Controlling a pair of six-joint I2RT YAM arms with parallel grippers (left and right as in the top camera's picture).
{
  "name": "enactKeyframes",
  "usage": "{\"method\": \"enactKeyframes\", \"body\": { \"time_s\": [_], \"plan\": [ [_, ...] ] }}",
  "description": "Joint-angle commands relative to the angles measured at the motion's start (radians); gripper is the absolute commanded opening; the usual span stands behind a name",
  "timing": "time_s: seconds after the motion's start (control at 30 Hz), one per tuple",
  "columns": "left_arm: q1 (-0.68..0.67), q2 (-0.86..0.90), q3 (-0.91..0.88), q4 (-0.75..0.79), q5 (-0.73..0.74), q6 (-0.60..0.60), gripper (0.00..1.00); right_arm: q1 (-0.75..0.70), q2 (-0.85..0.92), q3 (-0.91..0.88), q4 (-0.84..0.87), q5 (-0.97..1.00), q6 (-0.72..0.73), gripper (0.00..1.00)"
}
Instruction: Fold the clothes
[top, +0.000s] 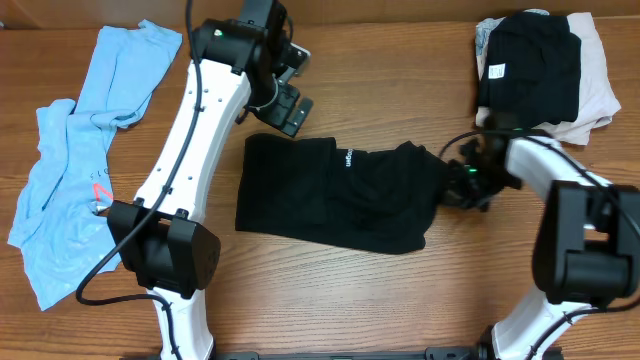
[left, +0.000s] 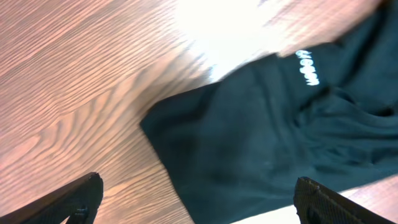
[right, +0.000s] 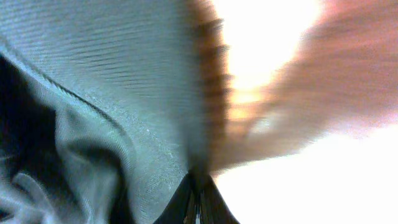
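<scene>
The shirt (top: 335, 195) lies spread wide, so I should lift my right gripper and swing it left in the overhead view to release the shirt's edge over the shirt's opposite end (top: 268, 168).
A black shirt (top: 335, 195) with small white lettering lies spread in the middle of the table. My left gripper (top: 288, 108) hangs open and empty just above its upper left corner; in the left wrist view the shirt (left: 273, 143) lies between and beyond the wide-apart fingers (left: 198, 199). My right gripper (top: 452, 186) is shut on the shirt's right edge. In the right wrist view the fingers (right: 198, 199) pinch the dark cloth (right: 99, 93) close up.
A light blue garment (top: 80, 150) lies crumpled at the left side of the table. A pile of folded black and beige clothes (top: 540, 70) sits at the back right. Bare wood shows along the table's front.
</scene>
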Motion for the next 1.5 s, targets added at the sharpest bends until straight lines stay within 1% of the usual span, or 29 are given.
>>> {"method": "enactKeyframes", "body": {
  "time_s": [0.0, 0.1, 0.2, 0.33, 0.5, 0.53, 0.63, 0.73, 0.9, 1.03, 1.2, 1.33, 1.47],
  "plan": [
    [0.043, -0.009, 0.022, 0.003, -0.064, -0.040, 1.00, -0.100, -0.105, 0.106, -0.065, 0.014, -0.028, 0.04],
    [0.080, -0.009, 0.022, 0.002, -0.072, -0.040, 1.00, -0.151, -0.144, 0.196, -0.191, 0.014, -0.099, 0.04],
    [0.111, -0.009, 0.022, 0.003, -0.072, -0.040, 1.00, -0.147, -0.167, 0.260, -0.280, 0.010, -0.142, 0.04],
    [0.151, -0.009, 0.022, 0.006, -0.072, -0.040, 1.00, -0.077, -0.186, 0.318, -0.352, 0.009, -0.146, 0.04],
    [0.188, -0.009, 0.022, 0.010, -0.072, -0.040, 1.00, 0.084, -0.195, 0.350, -0.353, -0.058, -0.132, 0.04],
    [0.194, -0.009, 0.022, 0.014, -0.072, -0.040, 1.00, 0.123, -0.195, 0.350, -0.341, -0.061, -0.108, 0.04],
    [0.208, -0.009, 0.022, 0.035, -0.072, -0.040, 1.00, 0.257, -0.195, 0.350, -0.270, -0.061, -0.027, 0.04],
    [0.222, -0.009, 0.022, 0.067, -0.072, -0.039, 1.00, 0.396, -0.195, 0.350, -0.142, -0.057, 0.039, 0.04],
    [0.251, -0.005, 0.000, 0.139, -0.072, -0.039, 1.00, 0.564, -0.195, 0.350, 0.071, -0.056, 0.157, 0.04],
    [0.272, -0.003, -0.061, 0.212, -0.067, -0.039, 1.00, 0.655, -0.194, 0.350, 0.205, -0.050, 0.208, 0.04],
    [0.285, -0.003, -0.141, 0.274, -0.064, -0.040, 1.00, 0.742, -0.158, 0.350, 0.312, 0.086, 0.230, 0.04],
    [0.286, -0.003, -0.180, 0.293, -0.065, -0.040, 1.00, 0.788, -0.086, 0.350, 0.423, 0.078, 0.230, 0.04],
    [0.286, -0.003, -0.190, 0.298, -0.065, -0.040, 1.00, 0.824, -0.040, 0.350, 0.544, 0.017, 0.250, 0.04]
  ]
}}
